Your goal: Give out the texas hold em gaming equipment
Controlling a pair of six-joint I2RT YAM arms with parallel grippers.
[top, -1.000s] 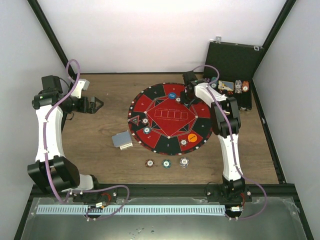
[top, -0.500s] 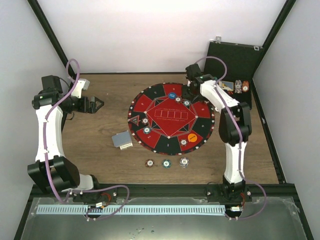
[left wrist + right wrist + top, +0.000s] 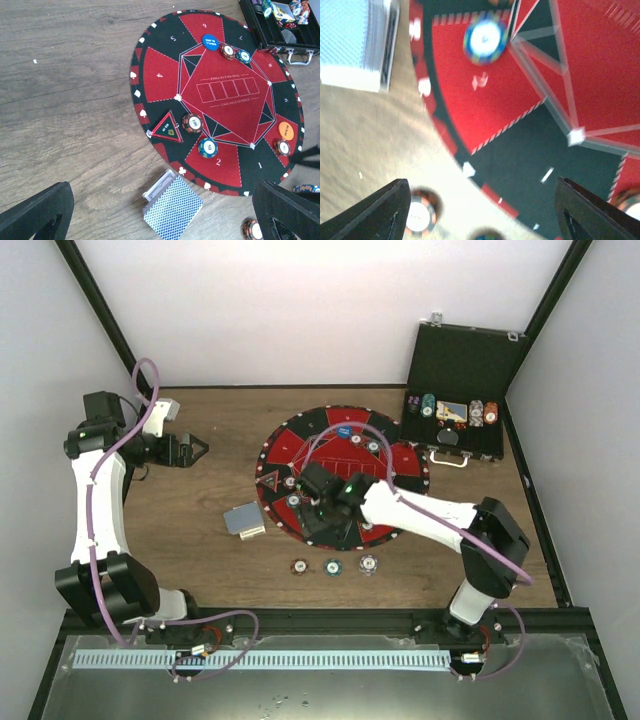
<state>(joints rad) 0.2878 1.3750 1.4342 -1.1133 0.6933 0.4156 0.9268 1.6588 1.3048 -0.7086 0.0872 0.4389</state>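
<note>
I will bring my right gripper back and down around the middle chip of the row point(image 3: 332, 567) point(image 3: 488, 236) and close, because bare wood lies between that chip and its neighbours.
The deck of grey-blue cards point(image 3: 244, 520) lies on the table left of the round mat point(image 3: 300, 445); it also shows in the left wrist view point(image 3: 172, 207) and the right wrist view point(image 3: 355, 45). Three chips point(image 3: 332, 565) sit in a row on the table below the mat. Several chips point(image 3: 192, 122) lie on the mat, two of them beside the blue button point(image 3: 210, 41), one beside the orange button point(image 3: 286, 130). My right gripper point(image 3: 318, 508) hovers open and empty over the mat's near-left edge point(image 3: 481, 192). My left gripper point(image 3: 195, 448) is open and empty, high at the left point(image 3: 160, 202).
The black case point(image 3: 462, 390) stands open at the back right with more chips point(image 3: 480, 412) and cards inside. A red triangular dealer marker point(image 3: 170, 130) lies on the mat's left side. My right arm stretches across the mat's near half.
My right arm has swung from the mat's far-right edge by the case to over the mat's near-left part. My left arm has not moved.
</note>
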